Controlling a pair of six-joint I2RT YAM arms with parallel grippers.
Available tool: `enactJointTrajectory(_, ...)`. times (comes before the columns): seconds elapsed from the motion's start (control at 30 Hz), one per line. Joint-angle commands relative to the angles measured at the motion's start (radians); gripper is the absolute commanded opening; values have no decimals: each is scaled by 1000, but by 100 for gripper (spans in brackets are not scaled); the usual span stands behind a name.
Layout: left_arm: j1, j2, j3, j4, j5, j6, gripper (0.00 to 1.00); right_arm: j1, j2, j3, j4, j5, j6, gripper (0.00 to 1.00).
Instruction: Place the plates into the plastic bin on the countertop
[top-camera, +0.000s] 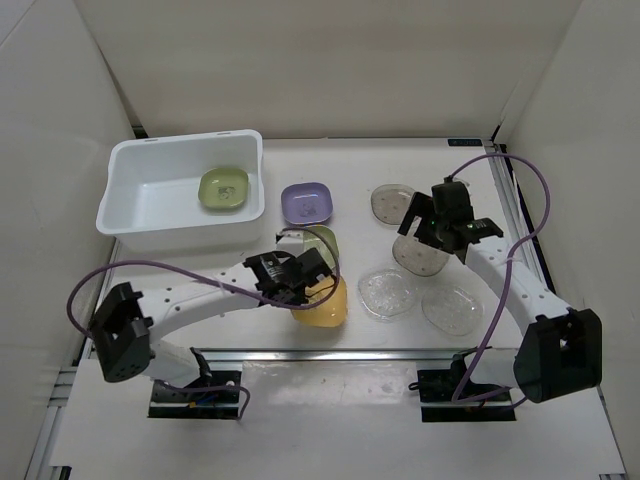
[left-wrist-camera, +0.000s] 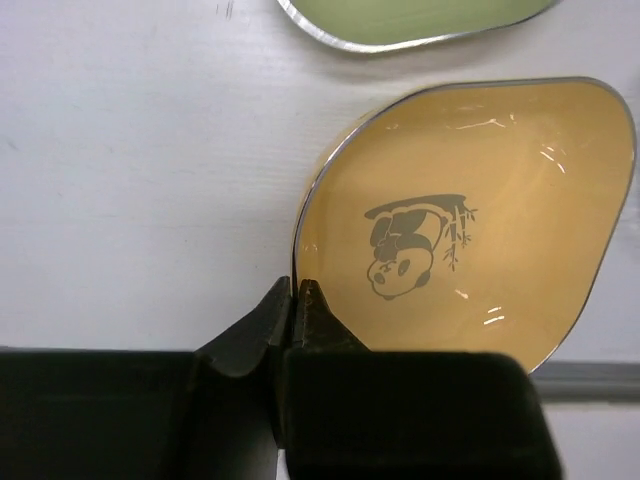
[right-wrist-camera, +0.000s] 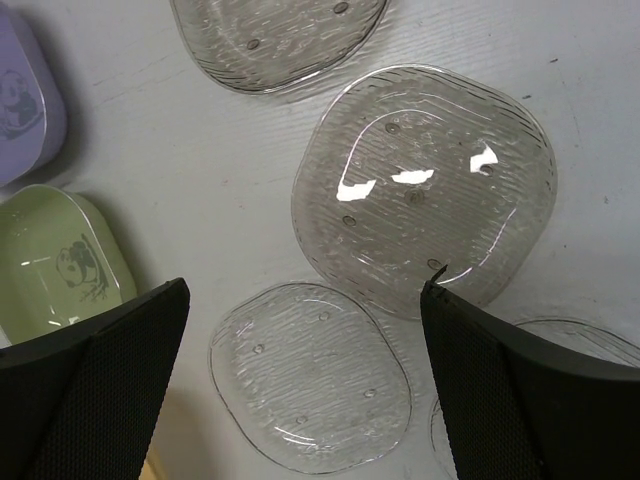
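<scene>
The green plate in the bin lies outward of the left gripper, past the bin's near side, so the left gripper needs to lift over next and go down to release on top of that plate.
My left gripper (top-camera: 298, 283) is shut on the rim of a yellow panda plate (top-camera: 325, 303), near the countertop's front edge. The left wrist view shows the jaws (left-wrist-camera: 296, 290) pinching the yellow plate's (left-wrist-camera: 470, 220) left rim. The white plastic bin (top-camera: 130, 215) stands at the back left with a pale green plate (top-camera: 224, 188) inside. My right gripper (top-camera: 438, 228) is open and empty above the clear plates (top-camera: 418, 253). In the right wrist view its jaws (right-wrist-camera: 305, 288) straddle one clear plate (right-wrist-camera: 310, 375), and another clear plate (right-wrist-camera: 425, 185) lies just beyond.
A purple plate (top-camera: 306, 202) and a second green plate (top-camera: 320, 240) lie right of the bin. More clear plates (top-camera: 391, 203), (top-camera: 387, 293), (top-camera: 452, 308) lie on the white countertop (top-camera: 350, 170). A metal rail (top-camera: 330, 353) runs along the front.
</scene>
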Motion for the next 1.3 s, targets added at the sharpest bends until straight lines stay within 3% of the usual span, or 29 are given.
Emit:
enactJointTrajectory(0.0, -21, -136, 134, -49, -144, 55, 10, -1, -23, -9, 50, -29, -20, 99)
enactJointTrajectory(0.1, 14, -164, 200, 61, -217, 195, 10, -1, -25, -18, 93, -57, -51, 98)
enactJointTrajectory(0.27, 288, -167, 308, 282, -209, 425, 10, -1, -10, 14, 136, -61, -75, 98)
enactJointTrajectory(0.47, 729, -43, 437, 393, 65, 611, 10, -2, 87, 106, 148, -35, -85, 98)
enactJointTrajectory(0.63, 961, 133, 482, 428, 260, 761, 10, 5, 193, 196, 142, -29, -85, 97)
enactJointTrajectory(0.9, 1098, 339, 512, 445, 400, 876, 10, 2, 331, 310, 136, -38, -91, 97)
enactJointTrajectory(1.27, 1109, 626, 688, 442, 440, 840, 10, 11, 420, 396, 106, -51, -88, 96)
